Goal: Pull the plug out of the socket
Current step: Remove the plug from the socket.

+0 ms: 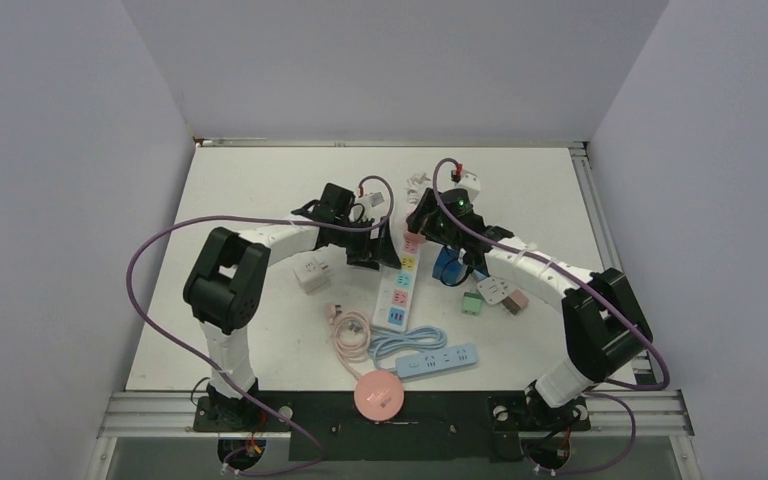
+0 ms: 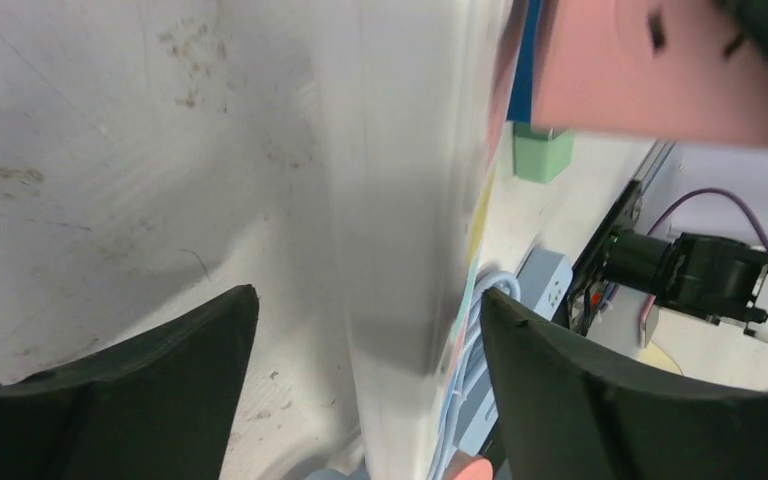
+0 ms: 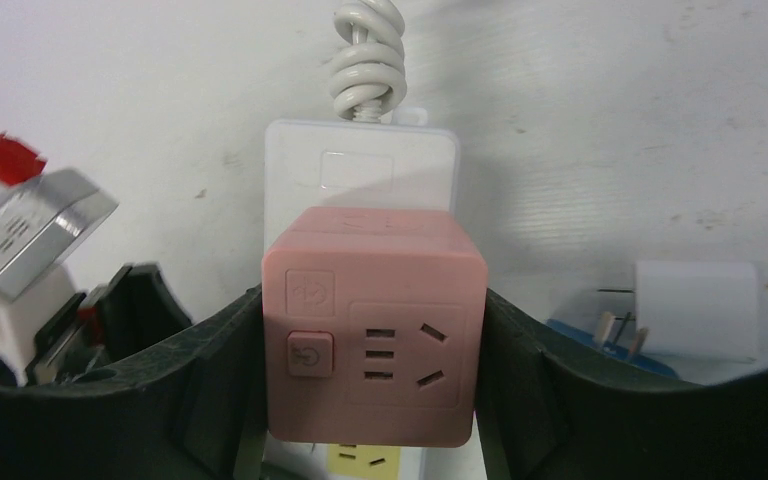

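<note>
My right gripper will next lift the pink cube (image 3: 375, 340) up off the power strip, then bring it down beside the blue cube to let it go on the tabletop, because that spot of the tabletop is bare.
A white power strip (image 1: 400, 285) with coloured sockets lies at the table's middle. A pink cube plug (image 1: 412, 241) sits at its far end. My right gripper (image 1: 422, 228) is shut on the pink cube (image 3: 375, 340), one finger on each side, with the strip (image 3: 360, 175) beneath it. I cannot tell whether the cube's pins are still in the socket. My left gripper (image 1: 380, 250) is open and straddles the strip (image 2: 400, 200), with gaps on both sides. The cube (image 2: 660, 70) shows at the top right of the left wrist view.
A white cube adapter (image 1: 309, 274) sits left of the strip. A blue power strip (image 1: 438, 361), a coiled pink cable (image 1: 350, 330) and a pink round hub (image 1: 377, 396) lie nearer the arms. Green (image 1: 472, 302) and white (image 1: 493, 290) adapters lie to the right.
</note>
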{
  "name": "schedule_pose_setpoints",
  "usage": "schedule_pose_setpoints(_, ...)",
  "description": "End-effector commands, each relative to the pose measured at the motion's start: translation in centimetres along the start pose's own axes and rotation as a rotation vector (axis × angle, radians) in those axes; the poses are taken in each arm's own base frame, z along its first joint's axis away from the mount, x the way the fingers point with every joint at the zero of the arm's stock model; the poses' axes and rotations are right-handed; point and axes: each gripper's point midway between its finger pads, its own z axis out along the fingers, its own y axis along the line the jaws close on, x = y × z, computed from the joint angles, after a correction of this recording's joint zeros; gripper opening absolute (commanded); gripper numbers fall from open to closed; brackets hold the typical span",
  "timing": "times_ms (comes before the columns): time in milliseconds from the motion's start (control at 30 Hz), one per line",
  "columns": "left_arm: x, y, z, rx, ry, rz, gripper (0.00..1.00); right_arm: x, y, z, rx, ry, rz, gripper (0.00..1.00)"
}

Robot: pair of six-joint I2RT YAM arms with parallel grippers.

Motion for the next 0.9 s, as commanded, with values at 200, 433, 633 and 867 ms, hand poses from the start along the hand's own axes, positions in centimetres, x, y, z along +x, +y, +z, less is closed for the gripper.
schedule_pose_setpoints(200, -5.7, -5.4, -4.9, 0.160, -0.254, 0.172, 0.72, -5.0, 10.5, -6.8, -0.505, -0.094, -0.034, 0.05)
schedule_pose_setpoints(433, -5.7, -6.5, -4.8, 0.240, -0.260, 0.165, 0.14, -5.2, 9.7, -7.1, -0.488, -0.125, -0.084, 0.05)
schedule_pose_setpoints(633, -5.8, -6.3, -4.8, 0.242, -0.269, 0.155, 0.00, -4.4, 8.7, -7.1, -0.483, -0.140, -0.110, 0.05)
schedule_pose_setpoints(867, -6.3, -5.1, -5.1, 0.214, -0.295, 0.108, 0.00, -0.8, 6.6, -7.8, -0.407, -0.176, -0.145, 0.05)
